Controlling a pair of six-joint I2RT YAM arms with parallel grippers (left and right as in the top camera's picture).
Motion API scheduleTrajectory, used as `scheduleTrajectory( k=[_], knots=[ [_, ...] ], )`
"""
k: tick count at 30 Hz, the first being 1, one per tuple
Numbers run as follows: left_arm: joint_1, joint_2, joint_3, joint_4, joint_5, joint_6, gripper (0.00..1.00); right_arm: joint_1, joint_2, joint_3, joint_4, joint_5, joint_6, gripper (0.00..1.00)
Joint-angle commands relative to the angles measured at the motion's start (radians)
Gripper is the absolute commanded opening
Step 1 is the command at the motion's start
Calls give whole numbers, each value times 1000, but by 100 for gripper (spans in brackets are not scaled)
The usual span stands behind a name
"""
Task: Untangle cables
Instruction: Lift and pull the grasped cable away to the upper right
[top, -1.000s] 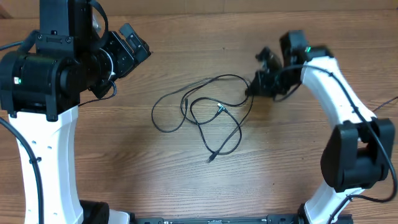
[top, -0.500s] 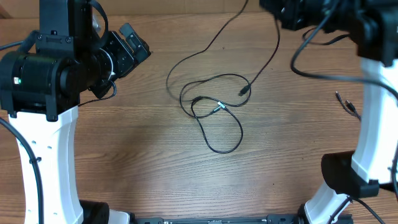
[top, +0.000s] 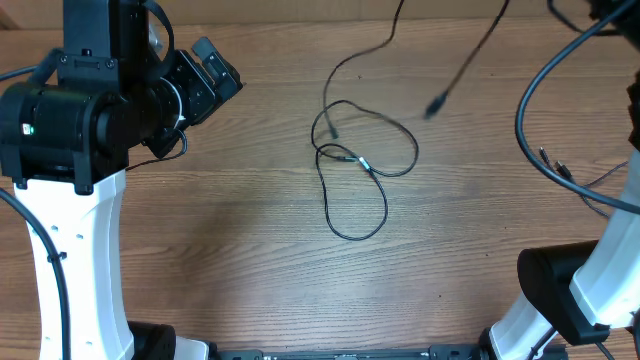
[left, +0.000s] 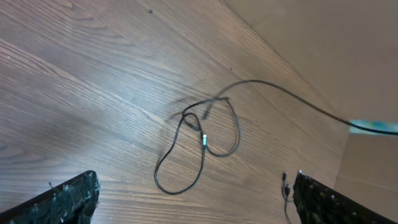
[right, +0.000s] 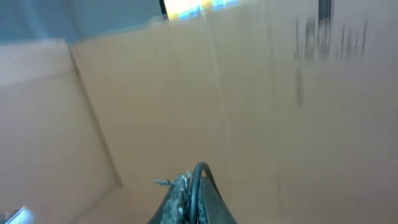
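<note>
My right gripper will next swing down toward the short thin cable (top: 568, 174), below and to the gripper's right in the overhead view, and release clear of the loops.
Thin black cables (top: 352, 190) lie tangled in loops at the table's middle; they also show in the left wrist view (left: 200, 135). One cable strand (top: 375, 45) rises from the tangle off the top edge, and a blurred plug end (top: 436, 104) hangs in the air. My right gripper (right: 196, 186) is shut on a black cable, raised high and facing cardboard; it is out of the overhead view. My left gripper (left: 194, 198) is open and empty, hovering well above the table at the back left (top: 215, 70), apart from the cables.
Another short thin cable (top: 556, 166) lies at the right side of the table, also seen by the right finger in the left wrist view (left: 285, 186). Thicker arm cables (top: 535, 90) hang at the right. A cardboard wall (left: 323, 43) stands behind the table.
My right gripper has risen out of the overhead view, pulling a cable up with it. The tangle has been dragged toward the back right and its loops tightened. The left arm has not moved.
</note>
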Motion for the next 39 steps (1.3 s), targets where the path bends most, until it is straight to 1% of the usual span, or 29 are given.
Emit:
scheduleTrajectory(
  k=[1, 3, 5, 7, 11, 12, 14, 16, 18, 20, 23, 25, 27, 28, 30, 31, 33, 35, 39],
  knots=[
    [-2, 5, 8, 0, -13, 23, 100, 3, -15, 28, 94, 75, 24, 4],
    [-2, 5, 8, 0, -13, 23, 99, 3, -15, 27, 144, 171, 23, 4],
    [-2, 5, 8, 0, -13, 23, 100, 3, -14, 26, 144, 298, 7, 4],
    [-2, 5, 8, 0, -13, 23, 100, 3, -14, 19, 129, 373, -12, 4],
    [-2, 5, 8, 0, -13, 23, 100, 3, -13, -32, 99, 589, -115, 4],
    [-2, 5, 8, 0, -13, 23, 100, 3, -13, -51, 102, 680, -162, 4],
    [-2, 5, 8, 0, -13, 23, 100, 2, -13, -74, 114, 801, -206, 4],
    [-2, 5, 8, 0, -13, 23, 100, -11, -13, -93, 133, 916, -221, 4],
    [-2, 5, 8, 0, -13, 23, 100, -50, -12, -119, 153, 983, -221, 4],
    [-2, 5, 8, 0, -13, 23, 100, -95, -11, -147, 151, 982, -220, 4],
    [-2, 5, 8, 0, -13, 23, 100, -115, -11, -187, 127, 955, -220, 4],
    [-2, 5, 8, 0, -13, 23, 100, -115, -11, -214, 103, 892, -220, 4],
    [-2, 5, 8, 0, -13, 23, 100, -107, -11, -246, 79, 772, -227, 4],
    [-2, 5, 8, 0, -13, 23, 100, -98, -11, -275, 69, 688, -275, 4],
    [-2, 5, 8, 0, -13, 23, 100, -82, -11, -314, 68, 655, -357, 4],
    [-2, 5, 8, 0, -13, 23, 100, -69, -11, -341, 67, 662, -431, 4],
    [-2, 5, 8, 0, -13, 23, 99, -58, -11, -373, 72, 728, -483, 4],
    [-2, 5, 8, 0, -13, 23, 99, -58, -11, -388, 74, 824, -477, 4],
    [-2, 5, 8, 0, -13, 23, 99, -106, -11, -389, 84, 847, -401, 4]
  ],
)
